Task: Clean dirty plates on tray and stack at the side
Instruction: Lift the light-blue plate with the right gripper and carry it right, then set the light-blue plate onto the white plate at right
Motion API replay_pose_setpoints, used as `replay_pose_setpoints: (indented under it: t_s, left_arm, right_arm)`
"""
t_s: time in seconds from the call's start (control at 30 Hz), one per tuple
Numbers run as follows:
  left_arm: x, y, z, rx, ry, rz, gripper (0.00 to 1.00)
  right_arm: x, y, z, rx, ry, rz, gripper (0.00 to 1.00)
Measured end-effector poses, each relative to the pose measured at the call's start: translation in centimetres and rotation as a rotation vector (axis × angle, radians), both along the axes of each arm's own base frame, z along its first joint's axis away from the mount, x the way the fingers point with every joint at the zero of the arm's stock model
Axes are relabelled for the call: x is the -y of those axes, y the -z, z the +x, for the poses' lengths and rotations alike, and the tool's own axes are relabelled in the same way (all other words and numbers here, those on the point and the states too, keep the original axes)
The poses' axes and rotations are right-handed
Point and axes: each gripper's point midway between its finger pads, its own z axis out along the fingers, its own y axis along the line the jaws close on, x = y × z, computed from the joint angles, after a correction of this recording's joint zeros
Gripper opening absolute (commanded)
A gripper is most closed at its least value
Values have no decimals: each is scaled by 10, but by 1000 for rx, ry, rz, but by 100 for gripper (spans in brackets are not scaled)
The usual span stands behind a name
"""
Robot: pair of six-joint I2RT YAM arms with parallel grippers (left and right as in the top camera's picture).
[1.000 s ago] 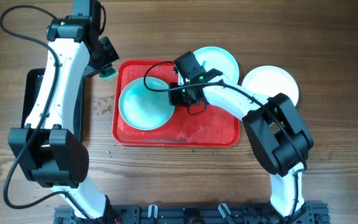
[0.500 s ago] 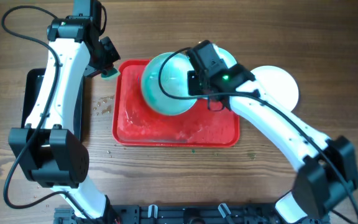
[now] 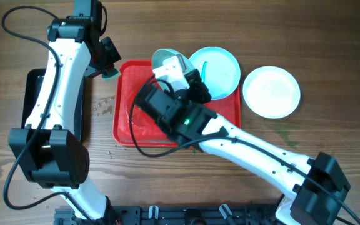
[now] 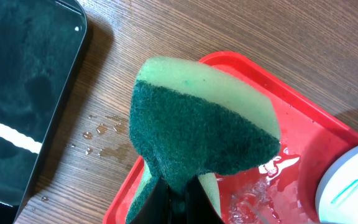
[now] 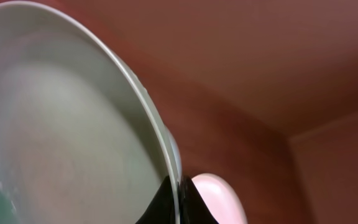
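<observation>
I will next swing my right gripper past the smeared plate, level the tilted plate and lower it onto the white plate [image 3: 271, 92], which lies clear of the red tray [image 3: 125, 128].
The red tray [image 3: 125, 128] lies mid-table, wet. My right gripper [image 3: 176, 75] is shut on the rim of a pale aqua plate [image 3: 165, 60] and holds it tilted on edge over the tray's back. In the right wrist view the jaws [image 5: 180, 200] pinch that plate's rim [image 5: 61, 124] above the red tray [image 5: 260, 62]. A second aqua plate [image 3: 217, 72] with a teal smear overlaps the tray's back right corner. The white plate [image 3: 271, 92] lies on the table to the right. My left gripper [image 4: 178, 205] is shut on a green sponge [image 4: 197, 124] above the tray's back left corner [image 4: 303, 118].
A black tray [image 3: 35, 106] lies at the left under my left arm and also shows in the left wrist view [image 4: 17, 93]. Water drops [image 4: 101, 129] lie on the wood beside the red tray. A plate edge with a teal streak [image 4: 356, 186] shows in the left wrist view.
My right gripper lifted the aqua plate off the tray's left half, carried it rightwards, then tipped it on edge; the right arm now lies across the tray. The left arm stayed still.
</observation>
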Motion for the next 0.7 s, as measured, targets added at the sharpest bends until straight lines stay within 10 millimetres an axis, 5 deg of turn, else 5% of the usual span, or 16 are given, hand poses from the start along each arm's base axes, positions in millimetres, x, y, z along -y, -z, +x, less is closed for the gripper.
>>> replay_pose_setpoints:
  t_s: [0.2,0.37,0.53,0.7]
  left_arm:
    - [0,0,0,0,0,0,4]
    - [0,0,0,0,0,0,4]
    - [1,0,0,-1,1,-3,4]
    - [1,0,0,0,2,-7,4]
  right_arm:
    - [1,-49,-11,223,98,-107,4]
    - [2,-54,-12,242,114,-126,4]
    - [-3,-10,-15,18,-23,-142,4]
    - [23,58,-7,-327,7,131,4]
